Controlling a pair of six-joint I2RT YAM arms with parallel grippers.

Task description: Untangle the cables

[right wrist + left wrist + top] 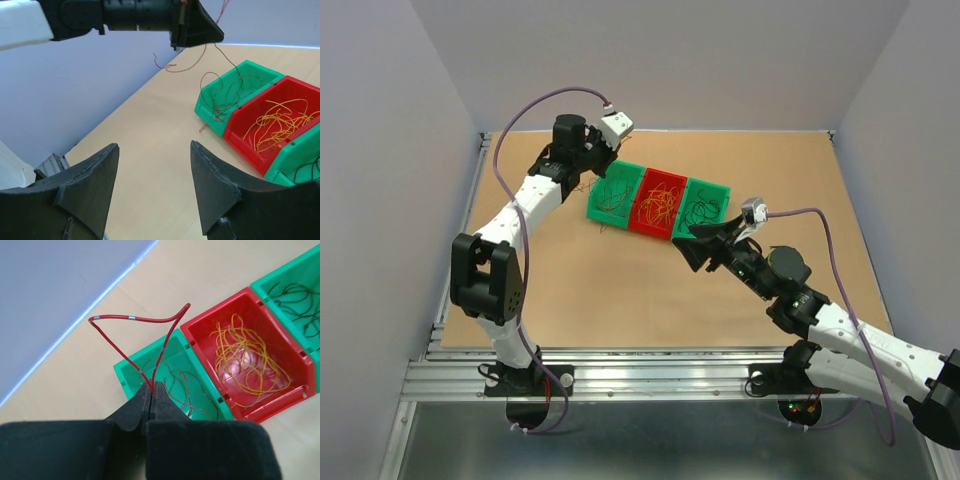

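Observation:
My left gripper will go down into that bin's middle point(173, 376) and let go of the red wire point(150, 320) there, because the other red-brown wires are in the green bin below.
My left gripper point(151, 385) is shut on a red wire point(150, 320) that loops up from its tips, held above the left green bin point(172, 357) of red-brown wires point(187, 387). In the top view the left gripper point(592, 160) is at that bin's point(616, 192) far left corner. The red bin point(247, 357) holds orange-yellow wires point(245, 360); the right green bin point(295, 300) holds black wires point(295, 295). My right gripper point(155, 147) is open and empty above bare table, near the bins' front right point(692, 240). The held wire's tail point(187, 62) hangs from the left gripper in the right wrist view.
The three bins point(658, 201) stand in a row at the back middle of the tan table point(620, 290). A wire end point(206, 127) hangs over the left green bin's front. Grey walls enclose the table. Lilac cables point(505, 150) run along the arms.

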